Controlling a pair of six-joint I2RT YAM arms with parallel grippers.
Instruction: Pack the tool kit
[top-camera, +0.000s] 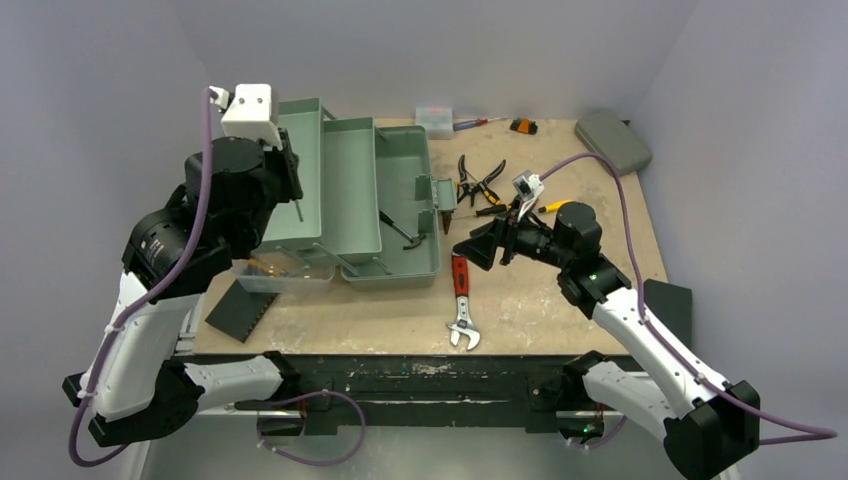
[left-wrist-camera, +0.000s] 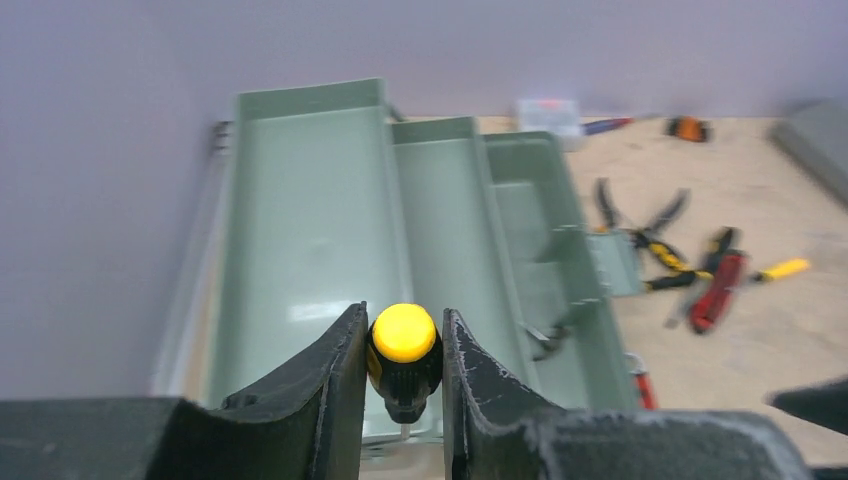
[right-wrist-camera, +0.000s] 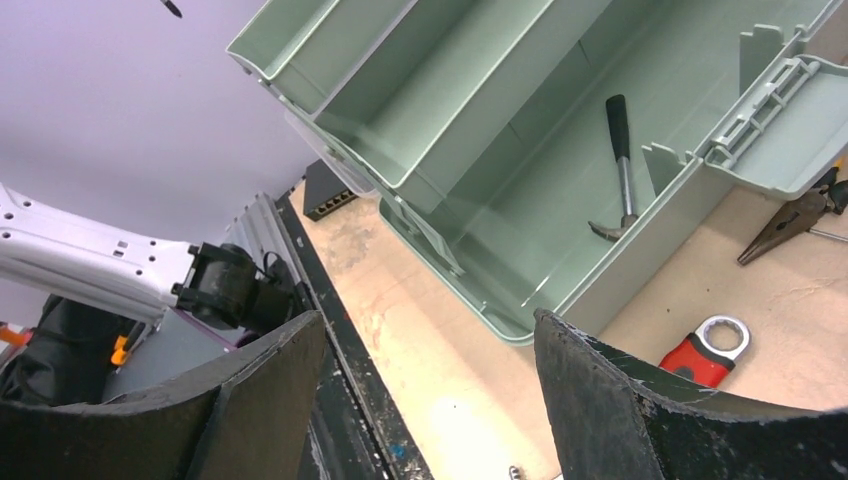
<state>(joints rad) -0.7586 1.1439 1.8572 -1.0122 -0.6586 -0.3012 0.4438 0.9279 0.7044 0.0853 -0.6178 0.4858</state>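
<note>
I will next lower the screwdriver with my left gripper, outward from the trays' near end, into the open, empty tray farthest from the hammer (left-wrist-camera: 314, 260).
The grey-green tool kit box (top-camera: 352, 190) stands open at the left of the table with its fold-out trays (left-wrist-camera: 300, 220) spread. A hammer (top-camera: 400, 232) lies in its bottom compartment (right-wrist-camera: 620, 160). My left gripper (left-wrist-camera: 403, 320) is shut on a screwdriver (left-wrist-camera: 403, 352) with a yellow-capped black handle, above the near end of the trays. In the top view its thin shaft (top-camera: 298, 207) hangs down over the left tray. My right gripper (top-camera: 478, 250) hovers open and holds nothing, just right of the box and above a red adjustable wrench (top-camera: 461, 300).
Pliers (top-camera: 478, 180) and other small tools lie right of the box. A flat grey case (top-camera: 612, 140) sits at the back right, a small clear box (top-camera: 435, 120) at the back. A translucent box with tools in it and a black network switch (top-camera: 240, 308) lie by the near left edge.
</note>
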